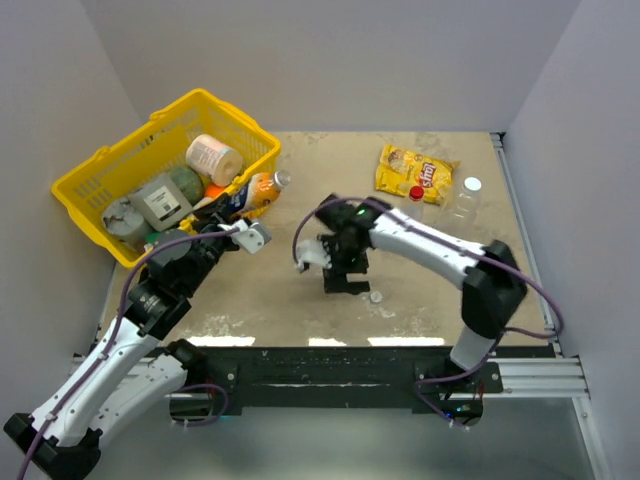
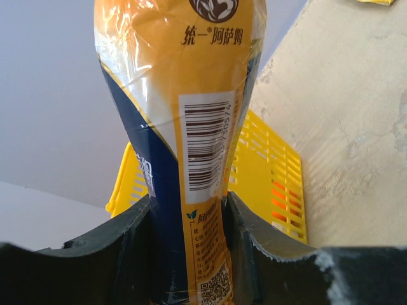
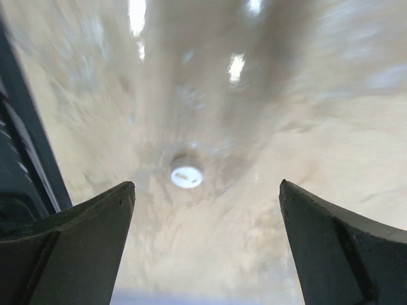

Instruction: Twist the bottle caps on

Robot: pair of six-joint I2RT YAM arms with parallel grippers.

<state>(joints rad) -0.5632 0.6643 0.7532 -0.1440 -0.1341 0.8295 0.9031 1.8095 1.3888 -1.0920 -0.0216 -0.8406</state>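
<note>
I will move my right gripper down and to its right in the top view, with my fingers on either side of the cap, because the white cap (image 1: 376, 297) (image 3: 187, 175) is on bare tabletop below it that way.
My left gripper (image 1: 243, 232) (image 2: 189, 206) is shut on an orange-and-blue labelled bottle (image 1: 255, 190) (image 2: 191, 114), which it holds by its body near the basket's right corner. The bottle's open neck (image 1: 283, 178) points right. My right gripper (image 1: 345, 278) (image 3: 206, 185) points down at the table's middle, open and with nothing between its fingers. A white bottle cap (image 1: 376, 296) (image 3: 187, 176) lies on the table just beyond the fingertips. A red cap (image 1: 416, 192) and another white cap (image 1: 472, 184) sit on top of clear bottles at the back right.
A yellow basket (image 1: 100, 165) (image 2: 273, 184) with a paper roll, cans and other items stands at the back left. A yellow snack bag (image 1: 413, 168) lies at the back right, beside the clear bottles. Walls enclose the table on three sides.
</note>
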